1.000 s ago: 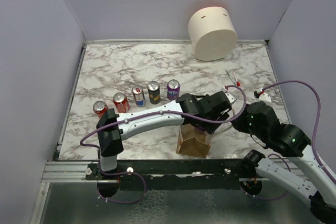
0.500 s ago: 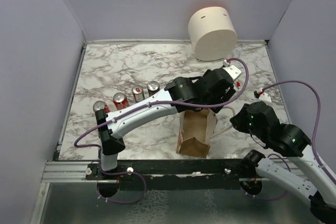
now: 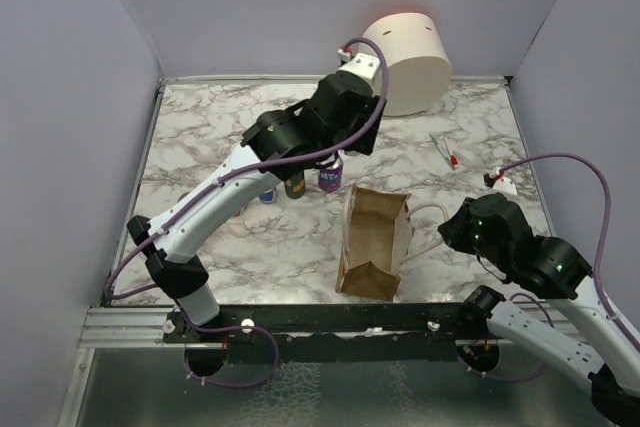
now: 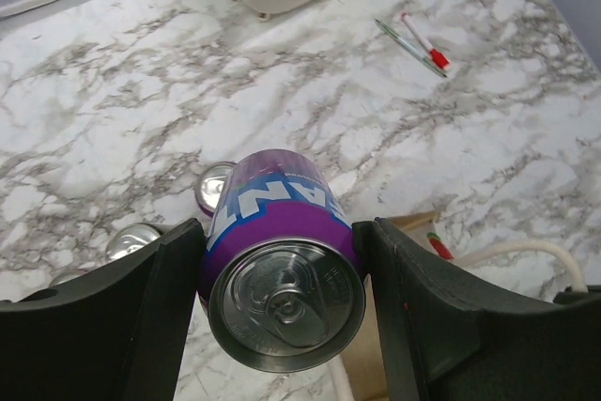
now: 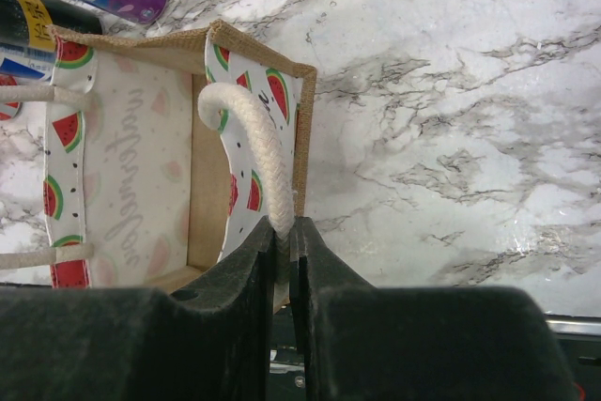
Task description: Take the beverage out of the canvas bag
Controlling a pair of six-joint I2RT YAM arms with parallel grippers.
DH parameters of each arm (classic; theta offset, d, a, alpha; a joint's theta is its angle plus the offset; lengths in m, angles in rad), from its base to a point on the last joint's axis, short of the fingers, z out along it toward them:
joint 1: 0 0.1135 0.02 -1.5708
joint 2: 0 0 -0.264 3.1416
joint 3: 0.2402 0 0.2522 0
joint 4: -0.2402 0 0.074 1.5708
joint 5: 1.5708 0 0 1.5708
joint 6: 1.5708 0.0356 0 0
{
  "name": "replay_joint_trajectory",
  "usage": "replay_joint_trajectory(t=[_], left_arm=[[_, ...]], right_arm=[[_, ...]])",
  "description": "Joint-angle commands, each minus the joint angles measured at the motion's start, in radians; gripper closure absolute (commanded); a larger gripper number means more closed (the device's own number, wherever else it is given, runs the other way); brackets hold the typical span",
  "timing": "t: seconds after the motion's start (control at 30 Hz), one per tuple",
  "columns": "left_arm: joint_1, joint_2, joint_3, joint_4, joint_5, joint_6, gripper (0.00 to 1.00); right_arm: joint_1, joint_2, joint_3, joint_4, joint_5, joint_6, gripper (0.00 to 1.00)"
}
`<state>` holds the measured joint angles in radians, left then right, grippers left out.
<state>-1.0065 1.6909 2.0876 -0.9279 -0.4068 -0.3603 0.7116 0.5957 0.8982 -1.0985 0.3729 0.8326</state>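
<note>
My left gripper holds the beverage and should next move down and back to release it on the clear, bare marble [image 3: 299, 230] beside the bag, below it and nearer my base.
The beverage, a purple can [image 4: 282, 260] with a silver top, hangs in the air with my left gripper [image 4: 277, 232] shut on its sides. In the top view that gripper [image 3: 333, 155] is raised behind and left of the canvas bag [image 3: 375, 242], above a row of cans. The tan bag stands open; its watermelon-print lining [image 5: 122, 138] shows, and I see nothing inside. My right gripper [image 5: 286, 232] is shut on the bag's white rope handle [image 5: 249, 138] at the bag's right side [image 3: 450, 232].
Standing cans [image 3: 293, 185] line the marble table left of the bag, partly hidden by my left arm. A large cream cylinder [image 3: 405, 62] sits at the back wall. Pens [image 3: 443, 150] lie at the right.
My left arm has lifted out of the bag with the purple can and swung back and left over the row of cans. The right gripper has kept hold of the handle.
</note>
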Motion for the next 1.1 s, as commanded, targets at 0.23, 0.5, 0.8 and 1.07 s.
replay_joint_trajectory(t=[0.23, 0.5, 0.8, 1.07], left_arm=[[0.101, -0.183, -0.161, 0.000, -0.087, -0.163, 1.00], [0.119, -0.277, -0.444, -0.012, -0.032, -0.276, 1.00], [0.175, -0.298, -0.682, 0.062, 0.062, -0.297, 1.00], [0.237, -0.294, -0.840, 0.220, 0.149, -0.287, 1.00]], right_arm=[[0.002, 0.006, -0.004, 0.013, 0.002, -0.016, 0.89], [0.002, 0.018, -0.003, 0.015, -0.001, -0.020, 0.89], [0.002, 0.017, -0.002, 0.013, 0.003, -0.018, 0.89], [0.002, 0.011, -0.002, 0.010, 0.009, -0.012, 0.89]])
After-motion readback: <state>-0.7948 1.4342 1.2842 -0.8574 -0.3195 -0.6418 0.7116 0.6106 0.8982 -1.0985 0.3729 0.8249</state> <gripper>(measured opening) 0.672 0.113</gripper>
